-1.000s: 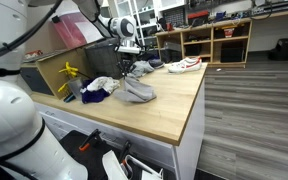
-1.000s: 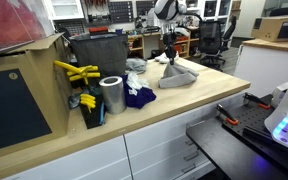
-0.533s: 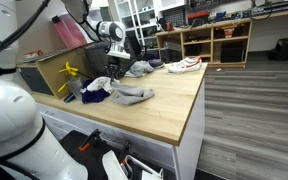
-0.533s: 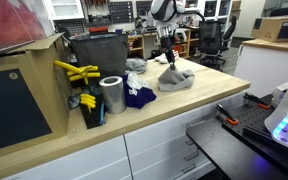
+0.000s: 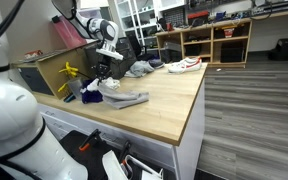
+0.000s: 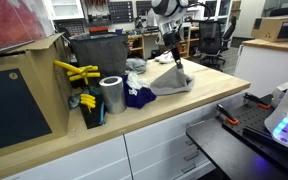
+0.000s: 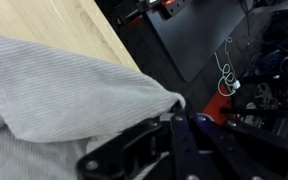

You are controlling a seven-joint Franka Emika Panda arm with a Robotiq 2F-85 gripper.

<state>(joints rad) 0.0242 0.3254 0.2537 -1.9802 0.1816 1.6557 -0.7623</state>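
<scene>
My gripper should next pull back toward the table's near edge and release the grey cloth's lifted corner, as the cloth hangs from it instead of lying flat.
My gripper (image 5: 106, 63) is shut on a corner of a grey cloth (image 5: 125, 98) and holds that corner up above the wooden table (image 5: 169, 105). The rest of the cloth trails on the tabletop. In an exterior view the gripper (image 6: 174, 56) hangs over the cloth (image 6: 171, 83), which drapes down from it. In the wrist view the ribbed grey cloth (image 7: 54, 100) fills the left side and its edge runs into the closed dark fingers (image 7: 174, 122).
A dark blue cloth (image 6: 137, 97) and a metal can (image 6: 111, 95) sit beside the grey cloth. A dark bin (image 6: 97, 55) with yellow tools (image 6: 74, 72) stands behind. A white shoe (image 5: 184, 65) and another pale cloth (image 5: 139, 68) lie at the table's far end.
The gripper has moved across the table toward the bin and the blue cloth, dragging the grey cloth with it. The cloth has flattened and stretched out.
</scene>
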